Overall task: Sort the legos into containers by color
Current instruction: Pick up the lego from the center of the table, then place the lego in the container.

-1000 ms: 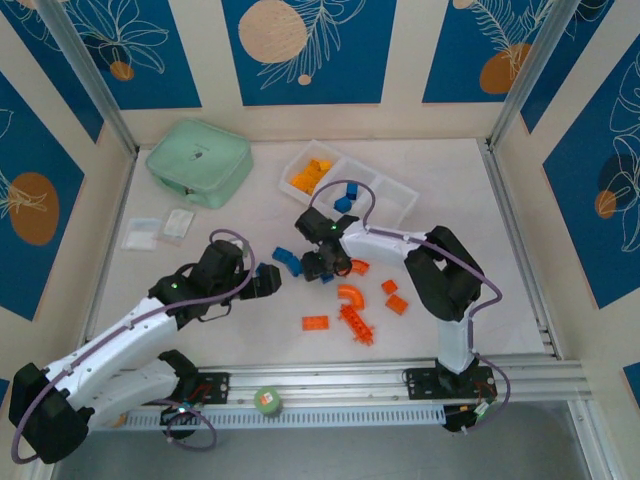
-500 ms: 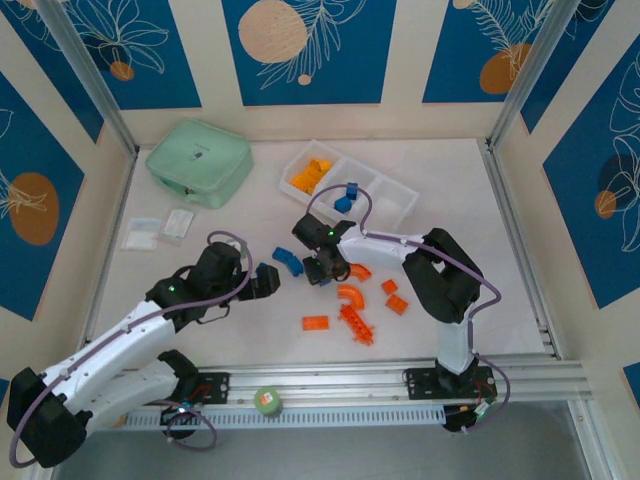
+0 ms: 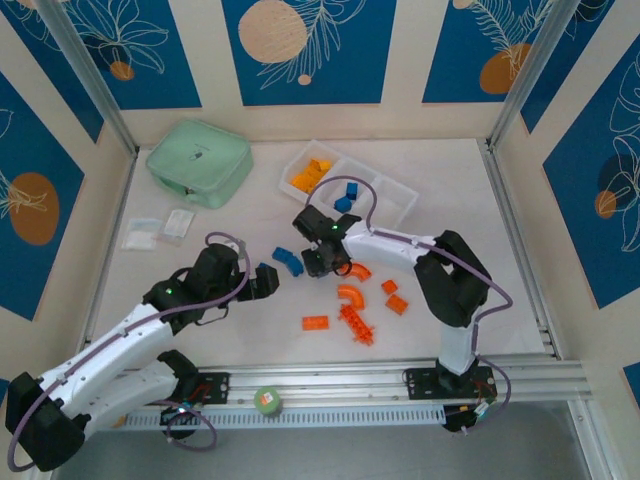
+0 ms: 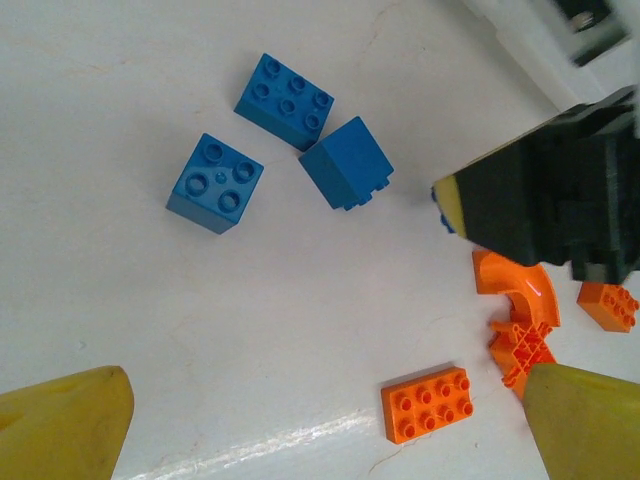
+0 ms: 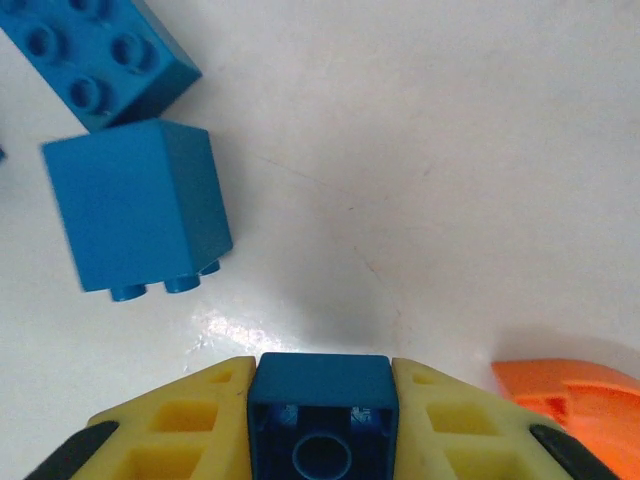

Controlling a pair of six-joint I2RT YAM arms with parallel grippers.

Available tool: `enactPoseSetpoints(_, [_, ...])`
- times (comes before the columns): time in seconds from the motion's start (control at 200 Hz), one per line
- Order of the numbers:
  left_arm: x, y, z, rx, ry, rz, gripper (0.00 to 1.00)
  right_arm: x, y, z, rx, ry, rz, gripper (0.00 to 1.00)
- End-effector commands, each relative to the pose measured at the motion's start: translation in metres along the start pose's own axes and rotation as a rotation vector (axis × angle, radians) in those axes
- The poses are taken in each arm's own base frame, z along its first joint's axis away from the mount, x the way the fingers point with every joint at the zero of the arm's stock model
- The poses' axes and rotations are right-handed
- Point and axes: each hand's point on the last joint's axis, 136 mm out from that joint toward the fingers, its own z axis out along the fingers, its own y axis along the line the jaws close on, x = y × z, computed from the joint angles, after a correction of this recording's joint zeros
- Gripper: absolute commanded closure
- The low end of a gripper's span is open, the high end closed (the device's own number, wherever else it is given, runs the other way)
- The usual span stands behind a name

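Observation:
The blue lego should go up and outward next with my right gripper, over the white tray's middle section. My right gripper should release it there, because that section already holds blue legos.
My right gripper is shut on a blue lego, held low over the table; its yellow fingers press both sides. Just left lie more blue legos, seen close as a cube and a studded brick. My left gripper hovers open and empty, its fingertips wide apart above bare table, beside the blue legos. Orange-red legos are scattered in front of the right gripper. The white tray of containers holds yellow-orange legos and blue ones.
A mint-green zip case sits at the back left, with small clear packets in front of it. A green roll rests on the front rail. The tray's right compartment looks bare.
The right gripper has closed on the blue lego and risen slightly. The left arm has barely moved.

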Motion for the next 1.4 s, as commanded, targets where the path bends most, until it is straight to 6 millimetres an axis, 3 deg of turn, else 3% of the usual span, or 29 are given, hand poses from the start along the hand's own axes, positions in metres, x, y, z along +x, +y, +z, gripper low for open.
enactPoseSetpoints(0.0, [-0.005,-0.007,-0.003,0.032,-0.008,0.000,0.01,-0.013,-0.007,-0.033,-0.039,-0.057,0.025,0.82])
enactPoseSetpoints(0.23, [-0.015,-0.019,0.000,0.048,-0.005,0.043,0.01,-0.044,-0.032,-0.065,-0.050,-0.138,0.067,0.83])
enactPoseSetpoints(0.475, [-0.029,-0.034,0.012,0.069,-0.005,0.063,0.01,-0.098,-0.065,-0.081,-0.039,-0.220,0.119,0.84])
enactPoseSetpoints(0.655, [-0.042,-0.042,0.023,0.060,-0.004,0.070,0.01,-0.139,-0.093,-0.075,-0.001,-0.255,0.155,0.84])
enactPoseSetpoints(0.95, [-0.057,-0.051,0.040,0.064,-0.003,0.054,0.01,-0.188,-0.138,-0.044,0.073,-0.255,0.210,0.84])
enactPoseSetpoints(1.045, [-0.061,-0.053,0.044,0.073,0.001,0.046,0.01,-0.195,-0.148,-0.028,0.103,-0.234,0.222,0.83])
enactPoseSetpoints(1.16, [-0.063,-0.055,0.044,0.079,0.001,0.045,0.01,-0.196,-0.153,-0.015,0.111,-0.209,0.227,0.73])
enactPoseSetpoints(1.24, [-0.064,-0.055,0.042,0.080,-0.006,0.043,0.01,-0.198,-0.154,-0.020,0.115,-0.222,0.219,0.62])
enactPoseSetpoints(1.395, [-0.067,-0.055,0.034,0.082,-0.018,0.046,0.01,-0.196,-0.145,-0.041,0.087,-0.260,0.202,0.52])
